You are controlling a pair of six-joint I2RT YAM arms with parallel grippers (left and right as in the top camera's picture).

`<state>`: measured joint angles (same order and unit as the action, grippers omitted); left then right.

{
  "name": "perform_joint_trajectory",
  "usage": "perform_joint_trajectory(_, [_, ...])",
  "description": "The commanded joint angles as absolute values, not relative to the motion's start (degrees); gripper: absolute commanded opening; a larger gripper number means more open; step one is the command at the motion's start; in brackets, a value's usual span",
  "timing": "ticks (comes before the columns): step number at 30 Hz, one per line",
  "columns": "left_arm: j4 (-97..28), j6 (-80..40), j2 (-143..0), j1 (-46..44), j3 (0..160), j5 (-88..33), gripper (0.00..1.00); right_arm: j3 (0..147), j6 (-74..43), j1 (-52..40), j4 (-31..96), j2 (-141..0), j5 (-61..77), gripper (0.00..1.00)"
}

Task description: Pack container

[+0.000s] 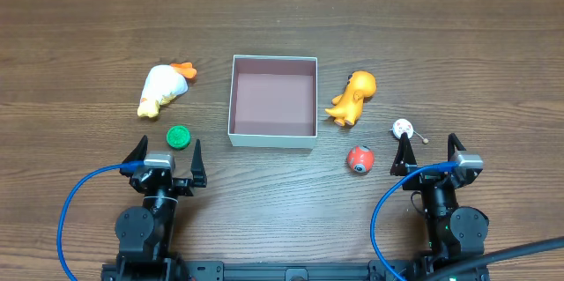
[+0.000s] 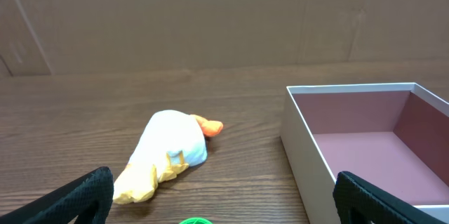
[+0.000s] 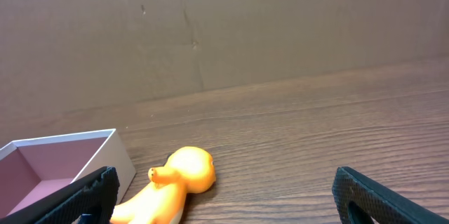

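Observation:
The small white toy (image 1: pixel 403 128) lies flat by my level fingers. Next, my right gripper rises, tilts downward, and lowers onto the toy's near part.
The container (image 1: pixel 234 96) is a shallow square box with white walls and a pinkish-brown floor, empty, in the middle of the table; it also shows in the left wrist view (image 2: pixel 302 147) and the right wrist view (image 3: pixel 119 155). A white and yellow duck toy (image 1: pixel 163 90) (image 2: pixel 165 152) lies to its left, with a green round cap (image 1: pixel 179 136) (image 2: pixel 195 220) nearer me. An orange dinosaur toy (image 1: pixel 352 97) (image 3: pixel 172 182) lies to its right, with a red ball (image 1: pixel 359 159) and a small white toy (image 1: pixel 403 128). My left gripper (image 1: pixel 165 156) (image 2: pixel 224 199) and right gripper (image 1: pixel 429 154) (image 3: pixel 224 196) are open and empty, near the front edge.
The table is dark wood. A brown cardboard wall (image 2: pixel 210 13) stands behind the far edge. Blue cables (image 1: pixel 66 215) loop beside both arm bases at the front.

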<state>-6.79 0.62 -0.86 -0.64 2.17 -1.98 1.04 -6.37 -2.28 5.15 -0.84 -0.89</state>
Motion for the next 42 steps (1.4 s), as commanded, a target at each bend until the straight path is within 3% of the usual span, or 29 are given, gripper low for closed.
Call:
perform_joint_trajectory(1, [-6.42,1.76,-0.25,-0.23,1.37,-2.81,1.0,0.45,-6.63,-2.13,4.62,-0.38,-1.17,1.0])
perform_joint_trajectory(10, [-6.39,1.76,-0.25,-0.23,1.37,-2.81,1.0,1.54,-7.66,-2.13,-0.14,-0.38,7.01,1.0])
perform_joint_trajectory(18, [-6.42,1.76,-0.25,-0.23,1.37,-2.81,1.0,19.22,-4.82,-2.17,8.86,-12.1,2.22,1.0])
perform_joint_trajectory(23, [-6.42,1.76,-0.25,-0.23,1.37,-2.81,1.0,39.7,-4.01,-2.17,24.08,-31.48,2.24,1.0])
perform_joint_trajectory(32, [-6.39,1.76,-0.25,-0.23,1.37,-2.81,1.0,79.53,-4.03,-2.17,67.18,-69.82,2.24,1.0])
perform_joint_trajectory(42, [-6.39,1.76,-0.25,-0.23,1.37,-2.81,1.0,84.62,-3.27,-2.17,74.35,-87.24,1.17,1.0])
